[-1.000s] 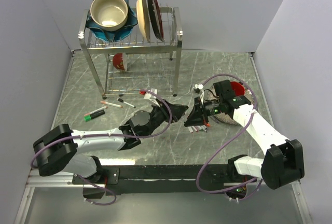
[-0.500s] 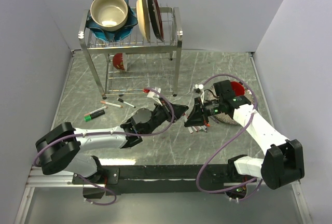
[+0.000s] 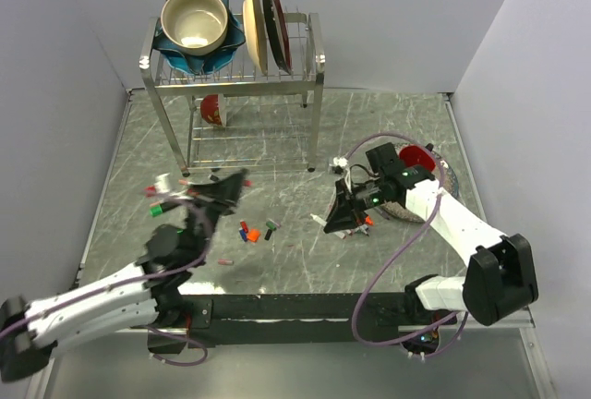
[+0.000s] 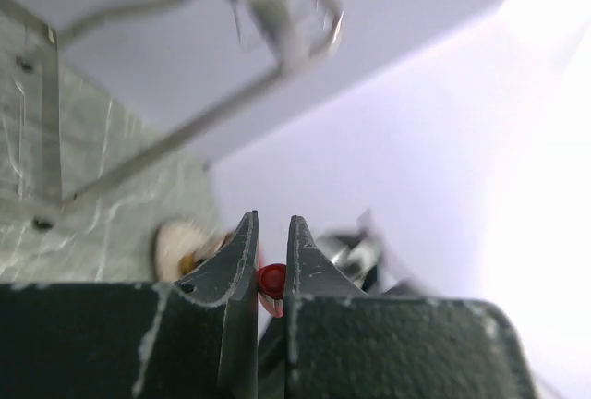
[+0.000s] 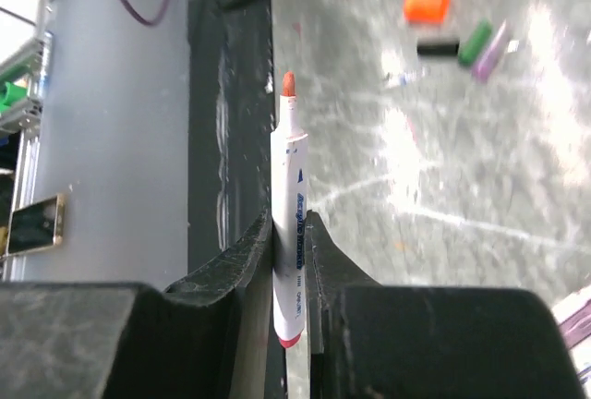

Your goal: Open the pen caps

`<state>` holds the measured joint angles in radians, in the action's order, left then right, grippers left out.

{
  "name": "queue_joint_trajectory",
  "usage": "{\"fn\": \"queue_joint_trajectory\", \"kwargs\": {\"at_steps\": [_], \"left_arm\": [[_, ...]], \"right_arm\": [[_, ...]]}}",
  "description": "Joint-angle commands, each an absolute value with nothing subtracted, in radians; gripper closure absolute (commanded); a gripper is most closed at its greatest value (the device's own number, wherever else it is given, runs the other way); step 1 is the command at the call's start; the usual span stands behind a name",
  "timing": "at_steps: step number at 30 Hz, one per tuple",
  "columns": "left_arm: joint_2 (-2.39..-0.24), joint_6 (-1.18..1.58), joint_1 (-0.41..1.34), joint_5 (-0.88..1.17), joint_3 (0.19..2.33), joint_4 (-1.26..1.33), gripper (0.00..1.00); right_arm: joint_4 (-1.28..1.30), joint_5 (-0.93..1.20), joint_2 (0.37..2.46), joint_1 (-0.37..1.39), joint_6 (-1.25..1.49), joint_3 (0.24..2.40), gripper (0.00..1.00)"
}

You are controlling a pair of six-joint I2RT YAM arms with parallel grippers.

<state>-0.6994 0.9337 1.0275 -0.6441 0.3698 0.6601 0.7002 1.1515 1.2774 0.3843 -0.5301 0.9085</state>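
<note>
I should tilt my left gripper down next and lower it to release the red cap between the orange and black caps, because the loose caps lie gathered below it.
My right gripper (image 3: 332, 221) (image 5: 289, 219) is shut on a white pen (image 5: 294, 233) (image 3: 325, 224). The pen's reddish tip (image 5: 289, 85) is bare. My left gripper (image 3: 231, 187) (image 4: 271, 223) is blurred in the top view, out to the left and well apart from the right gripper. It is shut on a small red cap (image 4: 271, 281). Several loose caps (image 3: 249, 231) lie on the table between the arms; in the right wrist view they are orange (image 5: 428, 2), black (image 5: 437, 47) and green (image 5: 476, 41). A few more pens (image 3: 358, 225) lie under the right gripper.
A metal dish rack (image 3: 314, 94) with bowls and plates stands at the back. A red-and-white cup (image 3: 211, 110) sits under it. A red bowl (image 3: 416, 157) sits on a mat at the right. A green pen (image 3: 161, 205) lies at the left.
The left arm has swung fast back and to the left, away from the right gripper, taking the red cap. The pen stays in the right gripper, which has shifted slightly left.
</note>
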Motion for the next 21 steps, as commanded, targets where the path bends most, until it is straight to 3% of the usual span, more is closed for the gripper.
{"fn": "queue_joint_trajectory", "kwargs": {"at_steps": [1,5,8,12,21], "left_arm": [[-0.528,1.02,0.993,-0.831,0.308,0.386,0.99],[-0.451,1.161,0.985,-0.805,0.298,0.051,0.99],[-0.44,1.273,0.983,-0.763,0.275,-0.124,0.99],[-0.416,1.317,0.982,-0.712,0.241,-0.213,0.99],[-0.451,1.33,0.98,-0.666,0.201,-0.25,0.99]], "right_arm": [[0.695,0.958,1.307,0.414,-0.534,0.928,1.0],[0.453,0.526,1.256,0.399,-0.307,0.843,1.0],[0.402,0.34,1.287,0.358,-0.255,0.844,1.0],[0.387,0.246,1.321,0.334,-0.242,0.841,0.99],[0.426,0.134,1.436,0.296,-0.259,0.868,0.86]]}}
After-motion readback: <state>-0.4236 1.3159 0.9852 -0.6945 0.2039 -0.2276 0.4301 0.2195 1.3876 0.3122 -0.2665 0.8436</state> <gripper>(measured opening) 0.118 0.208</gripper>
